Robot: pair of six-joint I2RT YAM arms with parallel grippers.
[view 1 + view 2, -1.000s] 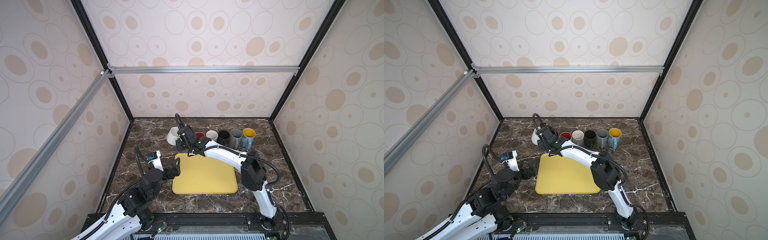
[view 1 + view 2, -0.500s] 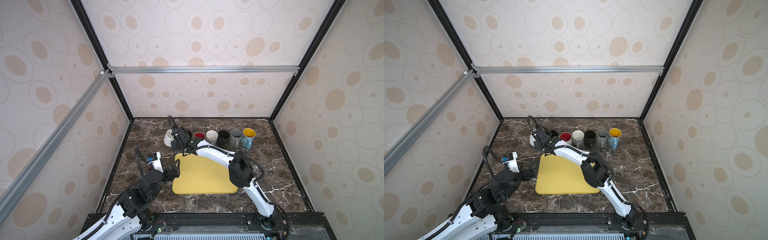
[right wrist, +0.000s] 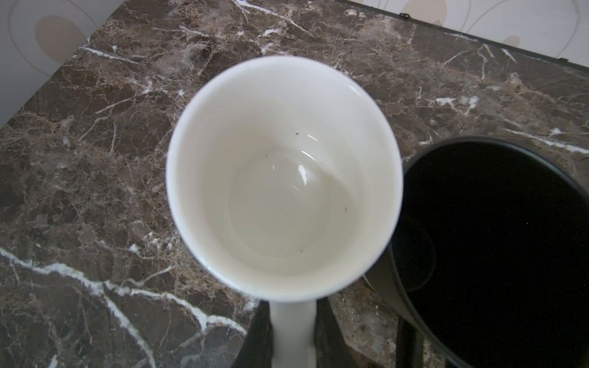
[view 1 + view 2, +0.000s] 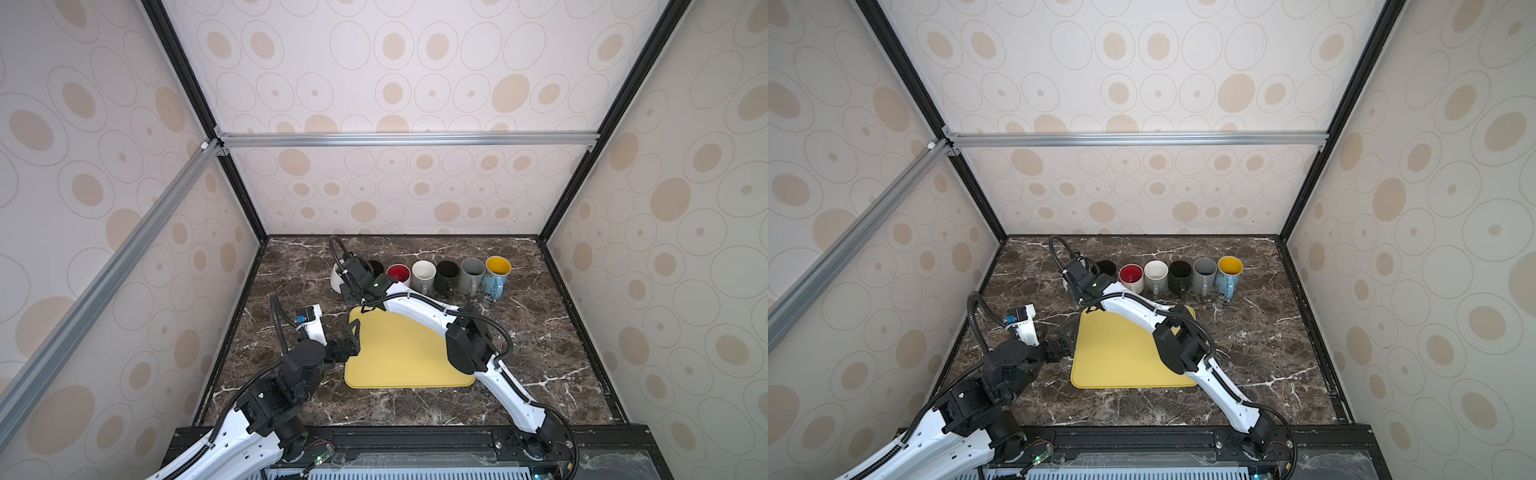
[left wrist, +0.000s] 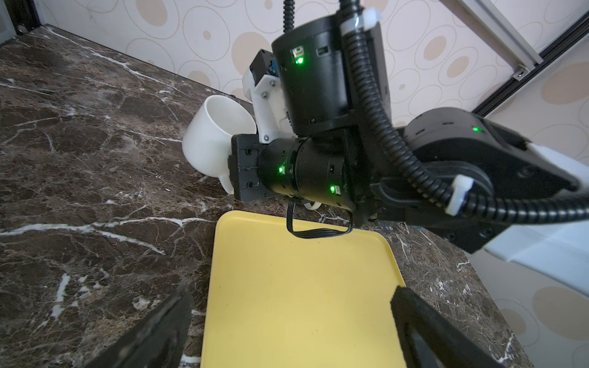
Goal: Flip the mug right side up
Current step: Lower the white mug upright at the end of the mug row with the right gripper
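Observation:
I should next lower my right gripper toward the marble below it, next to the black mug, and let go of the white mug's handle, because the white mug's opening already faces up.
The white mug (image 3: pixel 283 178) hangs tilted at the left end of the mug row, its mouth facing up and to the right, toward the arm. In both top views only its left side (image 4: pixel 336 276) (image 4: pixel 1065 284) shows past the arm. My right gripper (image 3: pixel 293 331) is shut on the mug's handle, and in both top views it sits just in front of the mug (image 4: pixel 351 286) (image 4: pixel 1077 291). Whether the base touches the marble I cannot tell. My left gripper (image 5: pixel 290 318) is open and empty over the left edge of the yellow tray (image 4: pixel 399 353).
A black mug (image 3: pixel 494 248) stands upright right beside the white one. Further right in the row stand a red-lined mug (image 4: pixel 399 272), a white mug (image 4: pixel 424 272), a black mug (image 4: pixel 446 274), a grey mug (image 4: pixel 471 272) and a yellow-lined blue mug (image 4: pixel 496 272). The back wall is close behind.
My right gripper has carried the white mug a little to the left and lower, to the left end of the row. The left arm has stayed put.

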